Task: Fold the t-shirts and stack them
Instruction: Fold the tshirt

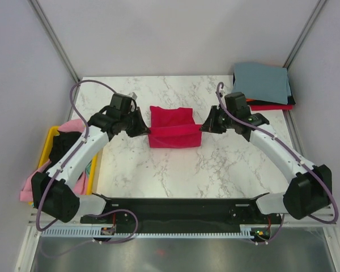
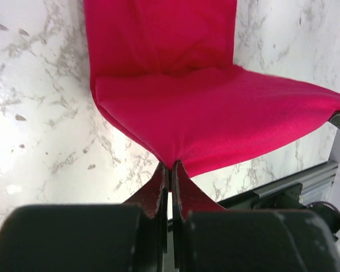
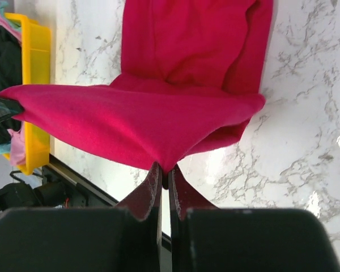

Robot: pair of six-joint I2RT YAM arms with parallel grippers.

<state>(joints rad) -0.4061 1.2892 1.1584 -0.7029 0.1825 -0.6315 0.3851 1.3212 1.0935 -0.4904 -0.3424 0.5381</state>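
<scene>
The crimson-red shirt's far edge (image 1: 190, 109) lies flat, outward and below, so my right gripper will next take the shirt's lifted corner outward, lower it onto that edge and let go of it there.
A crimson-red t-shirt (image 1: 171, 126) lies partly folded at the middle of the marble table. My left gripper (image 1: 145, 130) is shut on its near left corner (image 2: 171, 161). My right gripper (image 1: 202, 128) is shut on its near right corner (image 3: 165, 165). Both hold the near edge lifted above the table, stretched between them, while the far part (image 2: 158, 34) rests flat. A stack of folded shirts (image 1: 262, 85), grey-blue on top with black and red beneath, sits at the back right corner. More shirts, pink (image 1: 73, 126), black (image 1: 68, 143) and teal, lie in the bin at the left.
A yellow plastic bin (image 1: 50, 141) stands off the table's left edge; it also shows in the right wrist view (image 3: 37, 62). A black rail (image 1: 175, 207) runs along the near edge between the arm bases. Grey walls enclose the back and sides.
</scene>
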